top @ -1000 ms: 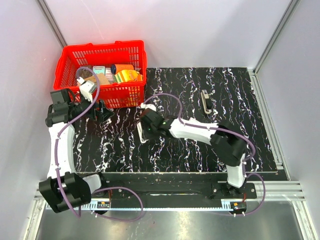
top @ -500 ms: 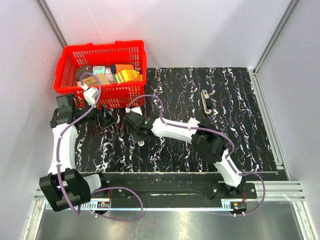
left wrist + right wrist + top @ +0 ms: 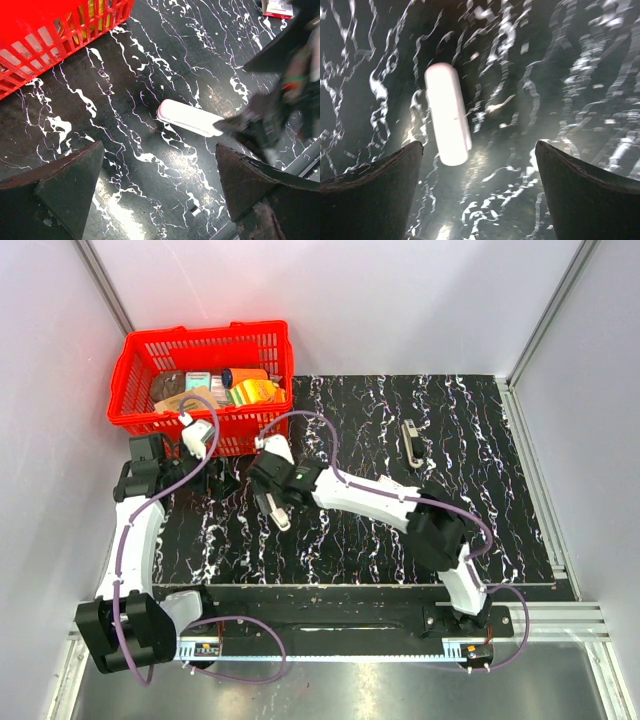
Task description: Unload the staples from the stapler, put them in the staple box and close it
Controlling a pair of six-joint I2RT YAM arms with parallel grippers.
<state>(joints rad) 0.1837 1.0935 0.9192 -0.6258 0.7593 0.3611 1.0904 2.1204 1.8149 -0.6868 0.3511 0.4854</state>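
The stapler (image 3: pixel 410 443) is to the right of my empty right gripper in the top view. I will swing across the mat next and go down onto the stapler's dark near part.
The stapler (image 3: pixel 410 443), slim and dark with a silvery channel, lies on the black marbled mat (image 3: pixel 500 490) at the back right, close behind the right forearm and far from the left arm. My right gripper (image 3: pixel 272 502) hangs open over the mat's left half. Just ahead of its fingers a white oblong piece (image 3: pixel 447 114) lies flat and is not held. The right gripper (image 3: pixel 479 147) has nothing between its jaws. My left gripper (image 3: pixel 222 483) stands open beside the basket. From the left gripper (image 3: pixel 159 150) the white piece (image 3: pixel 189 118) shows ahead, with the right gripper's dark fingers (image 3: pixel 260 125) at its end.
A red basket (image 3: pixel 130 370) full of packets stands at the back left, its wall (image 3: pixel 45 45) close to the left gripper. A small red-and-white box (image 3: pixel 277 7) lies further off. A tiny silvery bit (image 3: pixel 196 211) rests on the mat. Grey walls enclose the table.
The right gripper has opened and let go of the white piece, which now lies on the mat. Both arms have shifted: the right wrist went left and back, the left gripper moved right.
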